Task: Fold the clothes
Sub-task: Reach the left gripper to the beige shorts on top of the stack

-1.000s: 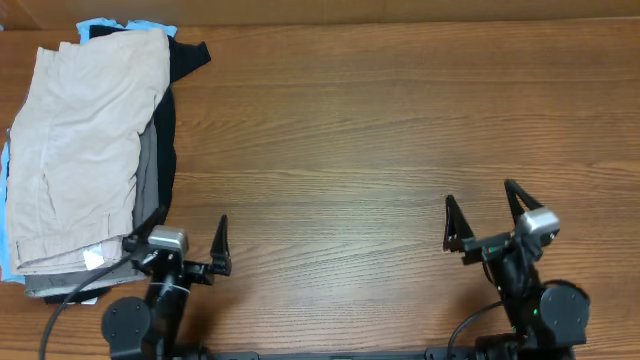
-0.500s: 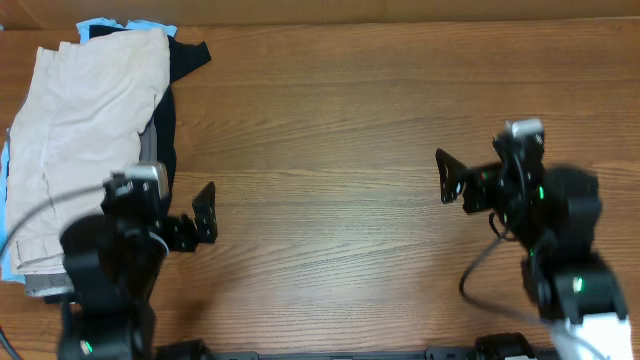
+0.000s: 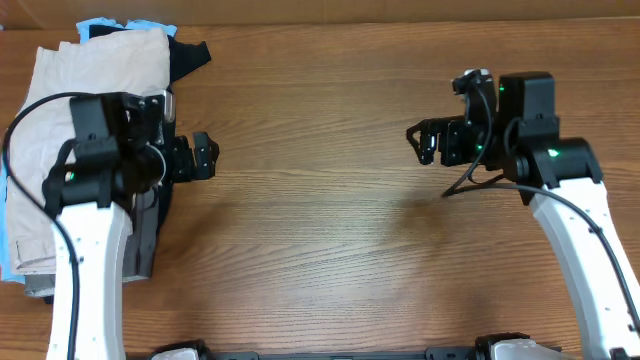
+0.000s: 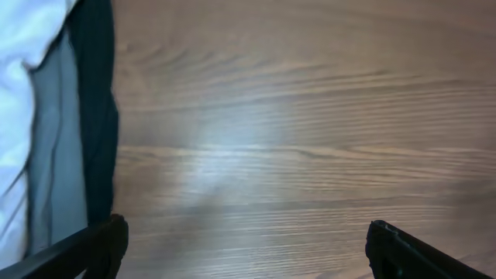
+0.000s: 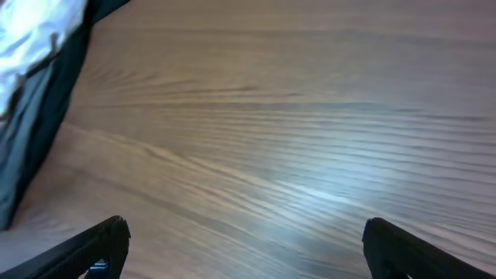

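Observation:
The left gripper swings across the stack to the left in the overhead view next, then lowers to the shorts, since the khaki shorts [image 3: 55, 110] lie on top.
A stack of clothes lies at the table's far left, with light beige khaki shorts [image 3: 55, 110] on top and grey shorts [image 3: 145, 225], a black piece [image 3: 188, 55] and a light-blue piece [image 3: 110, 24] under them. My left gripper [image 3: 203, 155] is open and empty, raised just right of the stack. The stack's edge shows in the left wrist view [image 4: 54, 147] and the right wrist view [image 5: 31, 70]. My right gripper [image 3: 425, 143] is open and empty, raised over the wood at the right of centre.
The wooden table [image 3: 320, 230] spreads between the two arms. Its back edge runs along the top of the overhead view. The arms' bases sit at the front edge.
Both arms have risen from the front edge and moved back over the table. The left gripper now hangs beside the clothes stack; the right gripper has swung toward the centre.

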You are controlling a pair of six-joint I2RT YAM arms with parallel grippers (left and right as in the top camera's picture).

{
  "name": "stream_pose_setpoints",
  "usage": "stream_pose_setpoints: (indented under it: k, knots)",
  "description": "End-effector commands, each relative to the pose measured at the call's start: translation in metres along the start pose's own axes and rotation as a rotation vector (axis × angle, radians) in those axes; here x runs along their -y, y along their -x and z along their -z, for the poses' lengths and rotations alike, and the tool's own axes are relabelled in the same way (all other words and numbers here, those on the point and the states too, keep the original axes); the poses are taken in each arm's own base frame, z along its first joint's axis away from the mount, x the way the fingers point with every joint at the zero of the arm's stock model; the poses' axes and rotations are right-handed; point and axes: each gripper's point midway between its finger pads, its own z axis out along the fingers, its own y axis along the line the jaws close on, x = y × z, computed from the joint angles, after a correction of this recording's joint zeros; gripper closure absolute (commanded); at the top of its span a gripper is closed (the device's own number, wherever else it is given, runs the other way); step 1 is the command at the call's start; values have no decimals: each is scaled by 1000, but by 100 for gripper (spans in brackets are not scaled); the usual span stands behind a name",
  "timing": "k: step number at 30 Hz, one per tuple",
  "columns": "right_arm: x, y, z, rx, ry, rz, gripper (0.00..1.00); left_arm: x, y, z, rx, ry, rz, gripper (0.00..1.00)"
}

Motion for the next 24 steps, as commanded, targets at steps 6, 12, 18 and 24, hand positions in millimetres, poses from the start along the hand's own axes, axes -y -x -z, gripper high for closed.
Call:
stream_pose_setpoints:
  k: [6,12,18,24]
  knots:
    - [-18,6,-6,-8,114,4,0,-112,-3,2,-17,308,275,0]
    - [-19,8,-6,3,115,9,0,-198,5,42,143,444,457,7]
    - [-18,8,-7,1,115,8,0,-257,22,58,240,611,378,5]
    - [-16,3,-11,-10,110,3,0,-295,6,33,125,662,304,2]
